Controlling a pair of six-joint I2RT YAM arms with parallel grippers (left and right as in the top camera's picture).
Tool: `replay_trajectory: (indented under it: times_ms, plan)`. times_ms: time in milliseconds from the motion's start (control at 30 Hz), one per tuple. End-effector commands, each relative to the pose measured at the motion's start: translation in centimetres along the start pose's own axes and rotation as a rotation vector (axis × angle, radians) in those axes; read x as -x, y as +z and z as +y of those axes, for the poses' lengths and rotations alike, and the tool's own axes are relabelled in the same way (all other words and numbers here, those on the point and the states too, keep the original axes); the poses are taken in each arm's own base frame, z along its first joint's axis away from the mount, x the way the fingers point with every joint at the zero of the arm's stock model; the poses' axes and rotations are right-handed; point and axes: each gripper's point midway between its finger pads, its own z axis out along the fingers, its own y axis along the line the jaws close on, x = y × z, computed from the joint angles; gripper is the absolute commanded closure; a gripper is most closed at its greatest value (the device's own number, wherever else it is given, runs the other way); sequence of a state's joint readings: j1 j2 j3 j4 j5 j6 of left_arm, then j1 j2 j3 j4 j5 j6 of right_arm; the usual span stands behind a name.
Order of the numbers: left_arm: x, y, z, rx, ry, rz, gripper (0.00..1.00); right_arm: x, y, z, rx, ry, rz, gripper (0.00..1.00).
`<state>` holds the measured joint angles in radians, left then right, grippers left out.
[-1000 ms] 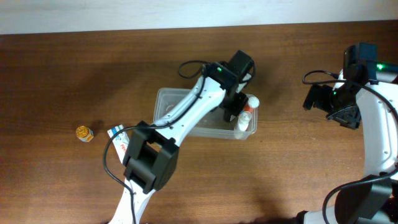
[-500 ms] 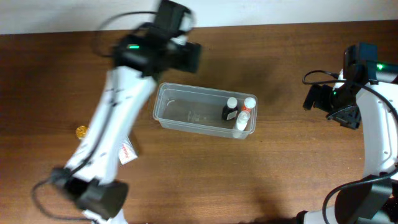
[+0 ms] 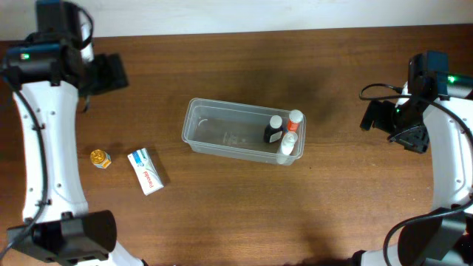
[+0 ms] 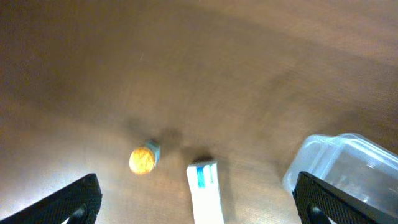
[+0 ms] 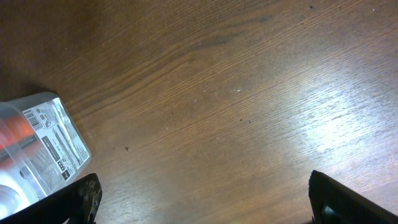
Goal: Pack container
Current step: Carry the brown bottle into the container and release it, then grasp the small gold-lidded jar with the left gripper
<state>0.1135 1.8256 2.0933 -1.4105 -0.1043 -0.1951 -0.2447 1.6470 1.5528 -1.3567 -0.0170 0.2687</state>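
The jar is below and to the left in the wrist view, so I need to lower my left gripper next and move it toward that side, over the jar's gold cap (image 3: 97, 157) (image 4: 142, 160).
The clear plastic container (image 3: 222, 133) sits mid-table with three small bottles (image 3: 284, 131) standing in its right end. A white box with blue print (image 3: 145, 171) and a small gold-capped jar (image 3: 100, 158) lie on the table to its left; both show in the left wrist view, the box (image 4: 205, 198) and the jar (image 4: 143, 159), with the container's corner (image 4: 348, 165) at right. My left gripper (image 4: 198, 202) is open and empty, high above the far left. My right gripper (image 5: 202, 199) is open and empty at the far right; the container's end (image 5: 37, 143) shows at its left.
The table is bare brown wood (image 3: 244, 214). A pale wall edge runs along the back (image 3: 236, 15). Black cables hang off the right arm (image 3: 380, 92).
My left arm has swung from over the container's right end back to the far left corner, with nothing in its gripper. The three bottles stay in the container. The right arm has not moved.
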Motion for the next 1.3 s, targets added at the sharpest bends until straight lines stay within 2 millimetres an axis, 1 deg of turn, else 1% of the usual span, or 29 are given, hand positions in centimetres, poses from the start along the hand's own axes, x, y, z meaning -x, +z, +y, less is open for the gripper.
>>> replay_trajectory:
  times_ms: [0,33,133,267,300,333,433,533,633,800,1033,1133,1167,1267]
  plan:
    - [-2.8,3.5,2.3,0.029,-0.181,0.149,0.01,-0.1,0.1,-0.1,0.000,0.001,0.004,0.02]
    - [-4.0,4.9,3.6,0.049,-0.240,0.198,0.01,-0.1,0.1,-0.1,0.000,0.001,0.004,0.02]
    - [-5.9,7.8,4.5,0.024,-0.277,0.262,0.01,-0.1,0.1,-0.1,0.000,0.001,0.004,0.02]
    - [-9.1,12.0,5.6,0.020,-0.318,0.334,0.01,-0.1,0.1,-0.1,0.000,0.001,0.004,0.02]
    - [-10.8,13.9,6.2,0.027,-0.335,0.358,0.01,-0.1,0.1,-0.1,0.000,0.001,0.004,0.02]
    - [-11.6,14.9,6.5,0.030,-0.344,0.367,0.01,-0.1,0.1,-0.1,0.000,0.001,0.004,0.02]
    - [-13.4,16.6,7.2,0.038,-0.362,0.380,0.01,-0.1,0.1,-0.1,0.000,0.001,0.005,0.02]
    - [-14.0,17.7,7.4,0.035,-0.350,0.372,0.01,-0.1,0.1,-0.1,0.000,0.001,0.005,0.02]
    - [-14.1,18.4,7.7,0.047,-0.337,0.356,0.01,-0.1,0.1,-0.1,0.000,0.001,0.005,0.02]
    - [-12.8,19.1,8.2,0.056,-0.309,0.296,0.01,-0.1,0.1,-0.1,0.000,0.001,0.005,0.02]
    - [-14.4,21.2,8.1,0.066,-0.307,0.368,0.03,-0.1,0.1,-0.1,0.000,0.001,0.005,0.01]
    - [-14.5,21.3,8.2,0.070,-0.307,0.372,0.07,-0.1,0.1,-0.1,0.000,0.000,0.005,0.02]
    - [-14.5,21.3,8.2,0.070,-0.306,0.370,0.10,-0.1,0.1,-0.1,0.000,0.000,0.005,0.02]
    - [-14.4,21.3,8.2,0.074,-0.306,0.368,0.26,-0.1,0.1,-0.1,0.000,0.000,0.006,0.02]
